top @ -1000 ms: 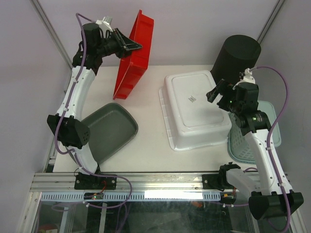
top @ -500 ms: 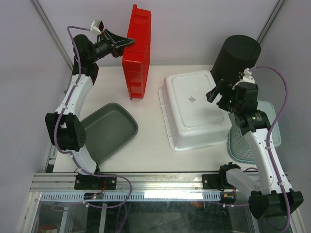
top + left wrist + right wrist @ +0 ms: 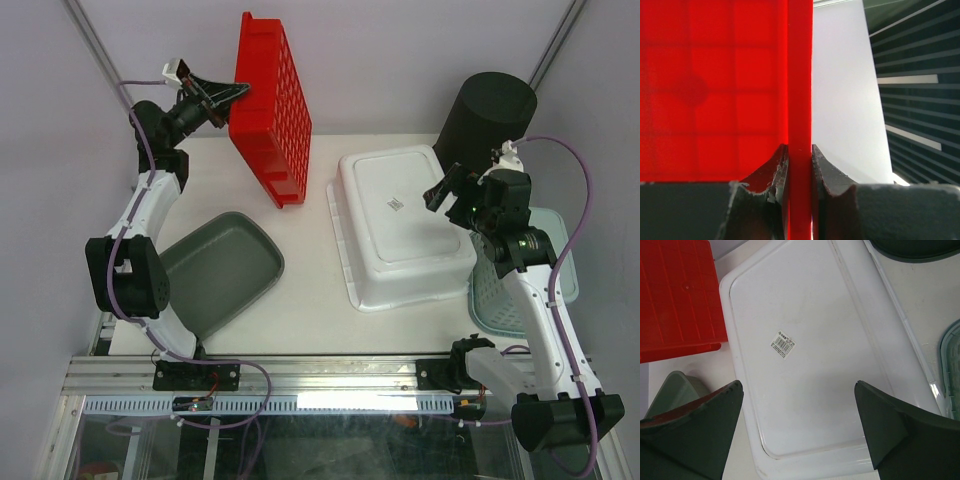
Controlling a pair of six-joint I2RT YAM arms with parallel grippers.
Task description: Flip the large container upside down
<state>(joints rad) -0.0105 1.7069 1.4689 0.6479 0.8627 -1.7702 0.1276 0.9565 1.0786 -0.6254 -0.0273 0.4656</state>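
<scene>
Next, the left gripper moves down-left in the top view over bare tabletop and releases the rim of the red tray (image 3: 270, 105), as it stands on edge.
The large white tub (image 3: 400, 225) lies upside down at the table's middle right, its flat base with a small label facing up; it fills the right wrist view (image 3: 815, 355). My right gripper (image 3: 446, 190) hangs open and empty over its right side, fingers (image 3: 700, 430) spread wide above the base. My left gripper (image 3: 235, 95) is shut on the rim of the red tray (image 3: 270, 105), which stands tilted on edge at the back left, its gridded underside facing the camera. In the left wrist view the red rim (image 3: 800, 150) is pinched between both fingers.
A tall black bucket (image 3: 485, 115) stands at the back right, behind the tub. A grey-green tray (image 3: 215, 270) lies at the front left. A pale teal basket (image 3: 530, 275) sits under my right arm, beside the tub's right edge.
My left gripper has swung the red tray further left and over, so that its gridded underside now faces the camera. The white tub and the right arm have not moved.
</scene>
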